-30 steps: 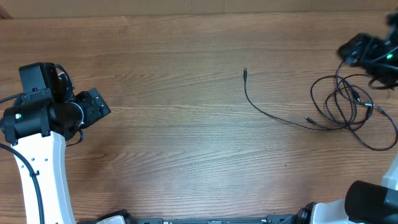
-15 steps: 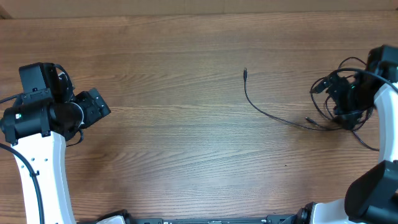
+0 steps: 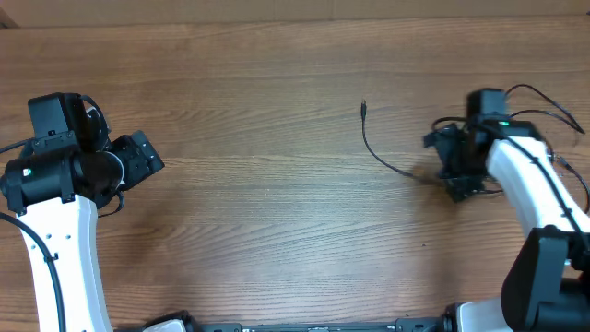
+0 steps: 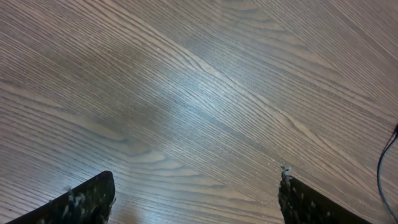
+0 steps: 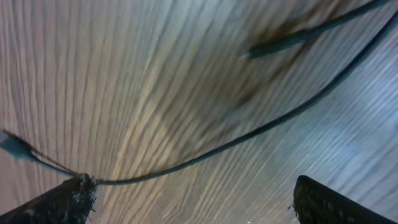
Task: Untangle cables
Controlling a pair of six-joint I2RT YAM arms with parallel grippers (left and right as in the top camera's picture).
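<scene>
I will move my right gripper down next onto the part of the cable beside the cable's blunt tip [image 3: 435, 181] [image 5: 231, 144], because that part is below and already crosses between the open fingers.
Thin black cables [image 3: 380, 152] lie on the wooden table; one runs from a small plug [image 3: 363, 108] in a curve toward my right gripper [image 3: 445, 166]. The rest of the tangle is mostly hidden under the right arm, with loops [image 3: 544, 100] showing behind it. In the right wrist view a cable [image 5: 249, 134] crosses the blurred table just ahead of my right gripper [image 5: 193, 205], which is open and low, and a plug end [image 5: 273, 43] lies farther off. My left gripper [image 3: 152, 160] is far to the left, open [image 4: 196, 202] over bare wood.
The wooden table [image 3: 258, 212] spans the whole overhead view. A short piece of cable [image 4: 387, 165] shows at the right edge of the left wrist view. The white left arm [image 3: 64, 249] rises from the near left edge.
My right arm has swept from the far right edge leftward over the cable tangle, and its jaws have opened wider. The left arm has not moved.
</scene>
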